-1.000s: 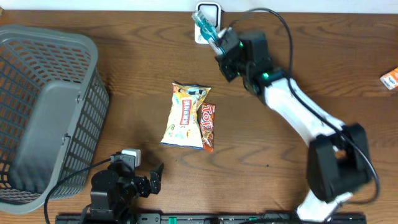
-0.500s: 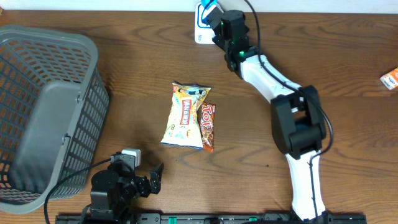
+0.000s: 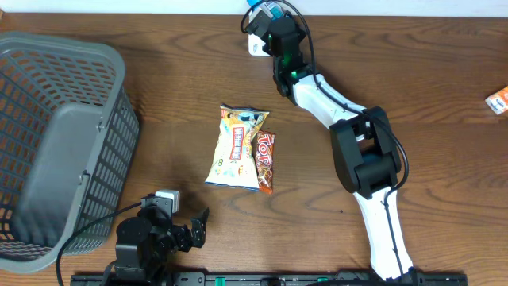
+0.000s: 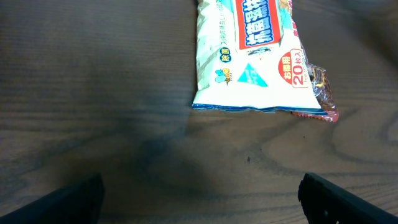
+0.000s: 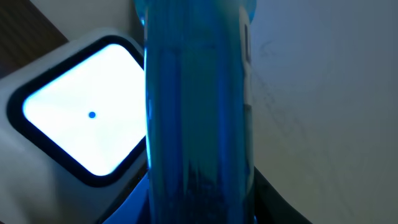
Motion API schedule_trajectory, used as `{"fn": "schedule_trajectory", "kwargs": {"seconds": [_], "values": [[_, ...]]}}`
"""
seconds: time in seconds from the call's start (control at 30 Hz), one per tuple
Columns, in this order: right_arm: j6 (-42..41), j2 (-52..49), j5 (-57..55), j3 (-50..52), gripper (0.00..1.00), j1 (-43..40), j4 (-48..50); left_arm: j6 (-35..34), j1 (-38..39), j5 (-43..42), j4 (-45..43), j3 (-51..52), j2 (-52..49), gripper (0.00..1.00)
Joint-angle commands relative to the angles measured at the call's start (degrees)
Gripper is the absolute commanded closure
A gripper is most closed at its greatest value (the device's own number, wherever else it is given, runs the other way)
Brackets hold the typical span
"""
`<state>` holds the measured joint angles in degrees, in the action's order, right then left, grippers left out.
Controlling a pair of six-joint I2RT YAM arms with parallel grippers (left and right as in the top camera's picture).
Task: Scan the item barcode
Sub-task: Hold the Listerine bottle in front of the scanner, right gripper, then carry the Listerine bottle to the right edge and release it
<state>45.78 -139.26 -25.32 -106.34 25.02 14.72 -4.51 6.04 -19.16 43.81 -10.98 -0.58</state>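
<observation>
The right gripper swings to the right in the overhead view next. It then lowers the item and releases it, since bare tabletop lies there beside the orange pack.
My right gripper (image 3: 271,22) is shut on a blue translucent tube-like item (image 3: 267,9) at the table's far edge, right over the white scanner (image 3: 253,46). In the right wrist view the blue item (image 5: 196,106) stands upright and fills the middle, gripped between my dark fingers (image 5: 273,199) at the bottom. The scanner's lit white window (image 5: 81,118) lies just left of it. No barcode shows. My left gripper (image 3: 195,229) rests open near the front edge, and its fingers (image 4: 62,202) hold nothing.
A yellow-white wipes bag (image 3: 235,146) lies mid-table on a brown-orange wrapper (image 3: 266,163); the bag (image 4: 249,56) lies ahead of the left gripper. A grey basket (image 3: 111,56) fills the left side. A small orange pack (image 3: 498,101) sits at the right edge.
The right arm has swung left and toward the far edge, keeping the blue item over the scanner. The left arm has not moved.
</observation>
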Motion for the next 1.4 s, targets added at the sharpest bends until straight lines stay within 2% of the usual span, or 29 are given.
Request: {"fn": "schedule_trajectory", "kwargs": {"seconds": [0.0,0.17,0.27,0.4,0.63,0.77,0.93,1.17,1.2,1.27,1.33,1.37], "values": [[3.1,1.8,-7.4,-2.8,0.98,0.0,1.1,0.1,-0.2,-0.2,2.6,0.2,0.3,0.0],[0.3,5.2,-17.6,-2.8,0.97,-0.6,-6.0,0.1,-0.2,-0.2,2.6,0.2,0.3,0.0],[-5.7,8.0,-21.9,-2.8,0.99,-2.3,-14.3,0.1,-0.2,-0.2,2.6,0.2,0.3,0.0],[-16.6,12.4,-22.1,-2.8,0.99,-7.7,-30.8,0.1,-0.2,-0.2,2.6,0.2,0.3,0.0],[-27.3,12.9,-16.7,-1.6,0.99,-20.5,-46.3,0.1,-0.2,-0.2,2.6,0.2,0.3,0.0],[-30.8,12.9,-14.1,3.0,0.99,-29.6,-47.3,0.1,-0.2,-0.2,2.6,0.2,0.3,0.0],[-31.6,12.9,-9.9,11.4,0.99,-41.2,-43.3,0.1,-0.2,-0.2,2.6,0.2,0.3,0.0],[-38.5,12.9,-3.4,17.9,0.98,-51.5,-39.9,0.1,-0.2,-0.2,2.6,0.2,0.3,0.0],[-40.0,12.9,-2.3,18.0,0.97,-52.6,-40.2,0.1,-0.2,-0.3,2.6,0.2,0.3,0.0],[-42.7,12.9,-0.2,18.0,0.78,-54.7,-40.6,0.1,-0.2,-0.3,2.6,0.2,0.3,0.0],[-44.9,12.9,1.3,17.7,0.66,-56.2,-41.4,0.1,-0.2,-0.2,2.6,0.2,0.3,0.0],[-45.7,13.0,2.6,17.3,0.55,-56.6,-42.0,0.1,-0.2,-0.2,2.6,0.2,0.3,0.0]]}}
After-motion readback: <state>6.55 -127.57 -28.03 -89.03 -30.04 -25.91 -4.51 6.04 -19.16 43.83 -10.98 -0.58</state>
